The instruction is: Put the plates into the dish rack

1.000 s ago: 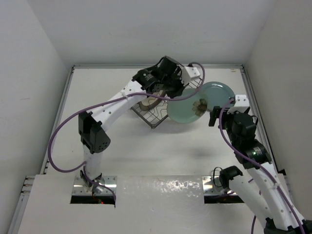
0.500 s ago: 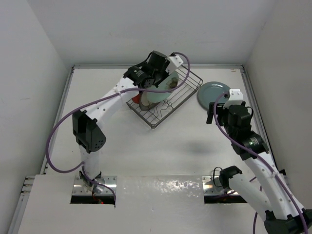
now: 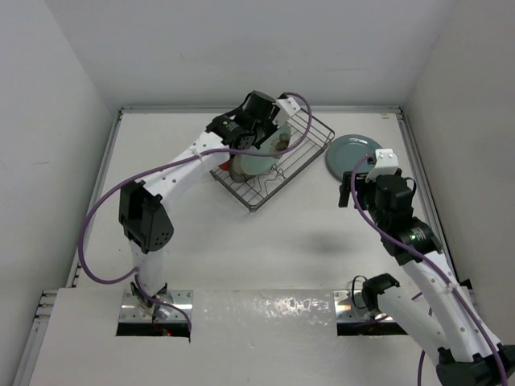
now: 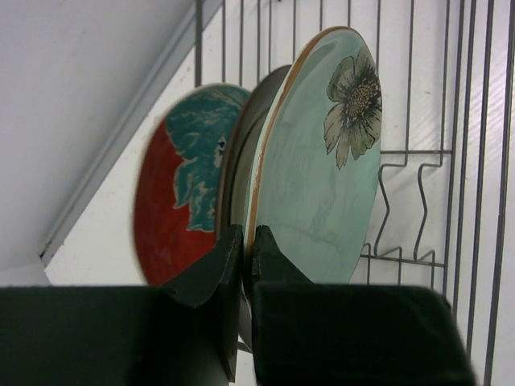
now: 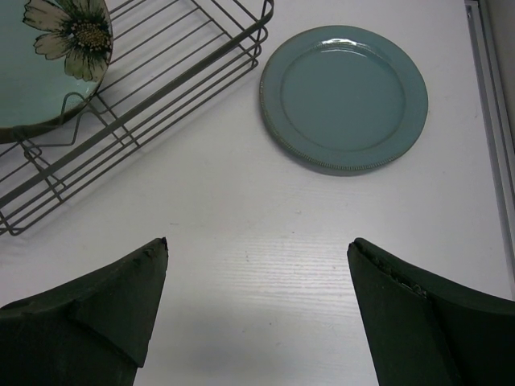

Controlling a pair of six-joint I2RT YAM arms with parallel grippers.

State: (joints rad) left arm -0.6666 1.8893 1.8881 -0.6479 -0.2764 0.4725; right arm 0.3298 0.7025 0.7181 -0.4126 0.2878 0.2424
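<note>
The wavy dividers are below the left gripper, so the robot's left gripper needs to move down next and slightly back to let go of the pale green plate (image 4: 322,185) against them.
My left gripper (image 4: 249,233) is shut on the near rim of the pale green plate (image 4: 322,185), which has a flower print. That plate stands on edge inside the dish rack (image 3: 299,158). Right behind it stand the cream plate with a dark rim (image 4: 237,161) and the red plate with a teal pattern (image 4: 173,209). The grey-teal plate (image 5: 344,96) lies flat on the table to the right of the rack. A little short of it, my right gripper (image 5: 257,245) hangs open over bare table with nothing between its fingers.
The rack sits at an angle near the back wall; its wavy dividers (image 4: 402,201) to the right of the green plate hold nothing. A raised rail (image 5: 491,121) borders the table just right of the grey-teal plate.
My left arm has swung the pale green plate leftward from over the table into the rack, next to the cream plate. The right arm has shifted slightly, its gripper still open.
</note>
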